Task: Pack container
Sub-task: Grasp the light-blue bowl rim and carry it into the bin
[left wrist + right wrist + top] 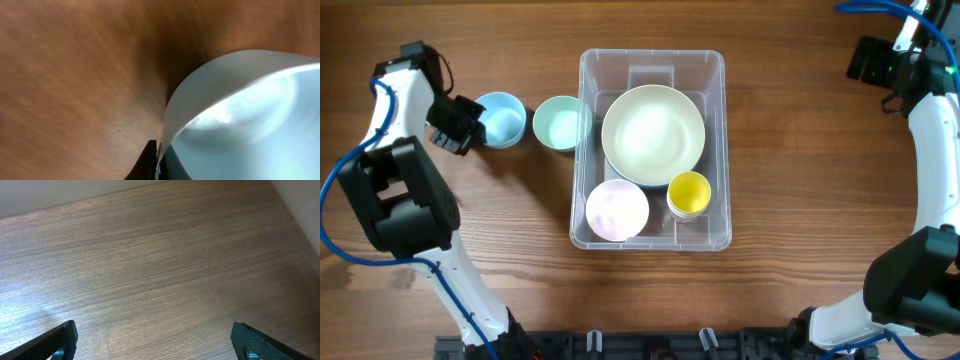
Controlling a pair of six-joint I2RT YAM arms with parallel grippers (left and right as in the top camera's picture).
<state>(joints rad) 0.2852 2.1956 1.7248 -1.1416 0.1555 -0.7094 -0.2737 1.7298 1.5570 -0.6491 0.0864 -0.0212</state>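
I should next lift the bowl's rim over the container's side, lower there and release, as the pink bowl [617, 210] is back and right of my left gripper in the overhead view.
The clear plastic container [720, 70] sits mid-table. Inside it are a large pale green bowl [653, 135], a pink bowl [617, 210] and a yellow cup [689, 192]. A mint bowl [558, 123] stands just left of the container. A light blue bowl [503, 118] stands further left. My left gripper [468, 122] is shut on the light blue bowl's left rim; in the left wrist view the rim [172, 117] runs between the two fingers [159, 160]. My right gripper [880, 62] is open and empty at the far right back, above bare wood [155, 280].
Both arms' bases stand at the front edge, left [400, 200] and right [910, 280]. The table's far edge shows at the top of the right wrist view [75, 195].
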